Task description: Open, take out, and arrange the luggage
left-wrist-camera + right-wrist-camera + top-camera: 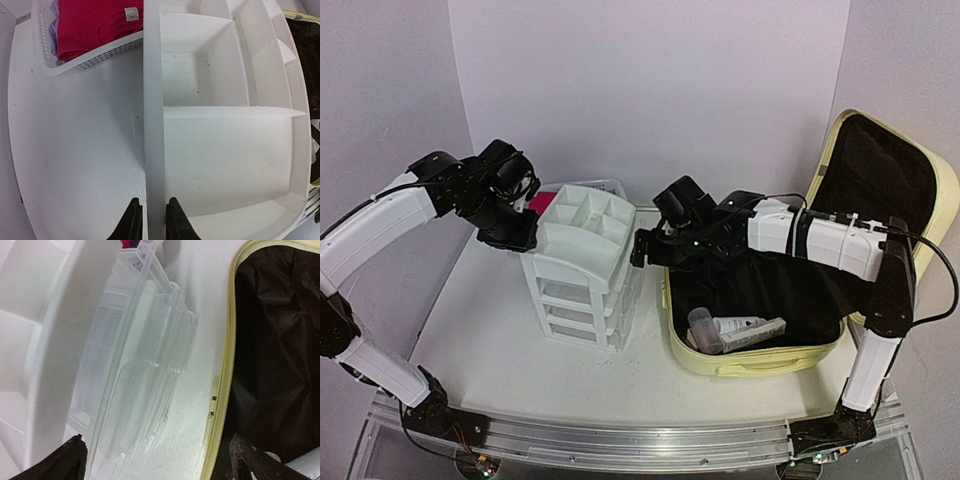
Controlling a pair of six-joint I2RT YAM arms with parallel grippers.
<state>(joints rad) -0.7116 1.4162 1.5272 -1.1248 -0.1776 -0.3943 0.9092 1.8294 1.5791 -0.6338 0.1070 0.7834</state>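
Note:
The small bottle [703, 328] lies uncovered inside the open suitcase, so my right gripper should next move back, to the right in the top view and down to it.
The luggage [760, 365] is a pale yellow suitcase lying open at the right, its lid [880, 170] propped up and black lining showing. A small bottle [703, 328] and a white tube [752, 330] lie inside. My left gripper [525, 235] is shut on the left rim of the white drawer organizer [582, 260]; in the left wrist view the fingertips [175, 220] pinch that rim [152, 125]. My right gripper [640, 248] hangs open between organizer and suitcase. In the right wrist view my right gripper [157, 462] spans the clear drawers [135, 385] and the yellow rim [225, 365].
A white mesh basket [85, 62] holding a red garment [95, 25] stands behind the organizer at the back left, with the red garment [542, 203] just visible from above. White walls close in the table on three sides. The arms' rail [620, 440] runs along the near edge.

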